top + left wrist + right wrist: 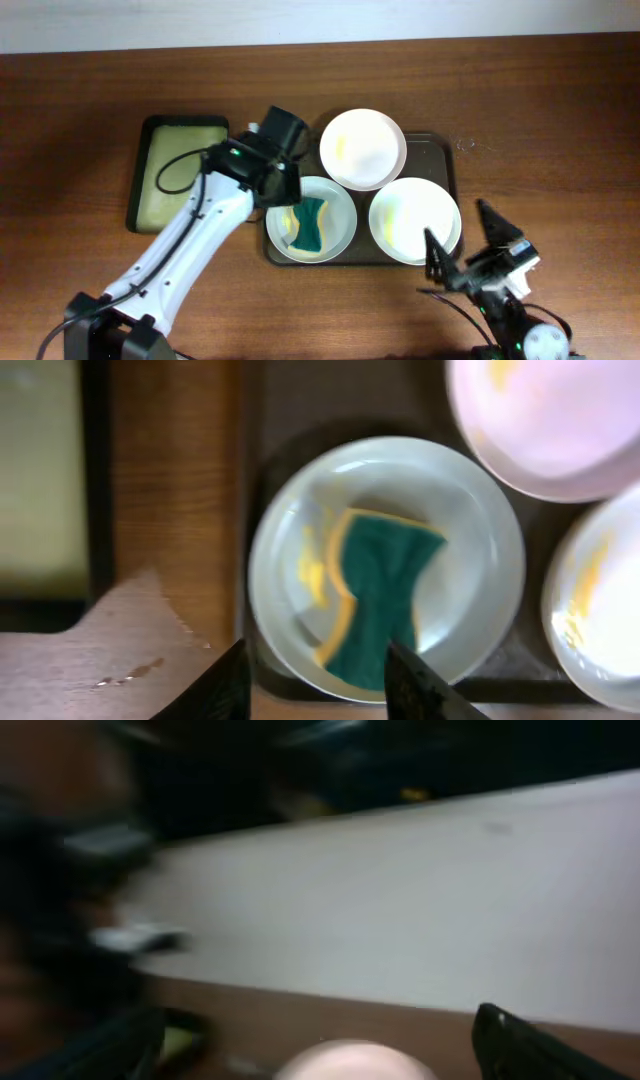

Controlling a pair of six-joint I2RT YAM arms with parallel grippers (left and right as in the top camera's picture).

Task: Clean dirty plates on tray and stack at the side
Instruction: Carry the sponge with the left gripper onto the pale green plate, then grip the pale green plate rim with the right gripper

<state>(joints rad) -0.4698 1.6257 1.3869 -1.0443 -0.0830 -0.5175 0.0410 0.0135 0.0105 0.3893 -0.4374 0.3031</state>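
Observation:
I need to move my right gripper outward next, across the neighboring plate and down onto the sponge plate's facing rim (354,211), because that rim is to the gripper's left in the overhead view.
The dark brown tray (437,155) holds three white plates. The left plate (340,213) carries a green and yellow sponge (310,226) and yellow smears. The far plate (362,148) and the right plate (415,220) show faint yellow smears. My left gripper (278,195) hovers over the left plate's left edge, open and empty. In the left wrist view its fingers (315,660) straddle the near rim of that plate (290,530), with the sponge (380,600) ahead. My right gripper (454,220) is open and empty by the right plate's right edge. The right wrist view is blurred and looks out across the table.
A smaller black tray with yellowish-green lining (180,170) lies left of the brown tray, and it shows in the left wrist view (40,470). A strip of bare wooden table separates the two trays. The far plate (560,420) and right plate (600,610) crowd the tray's right side.

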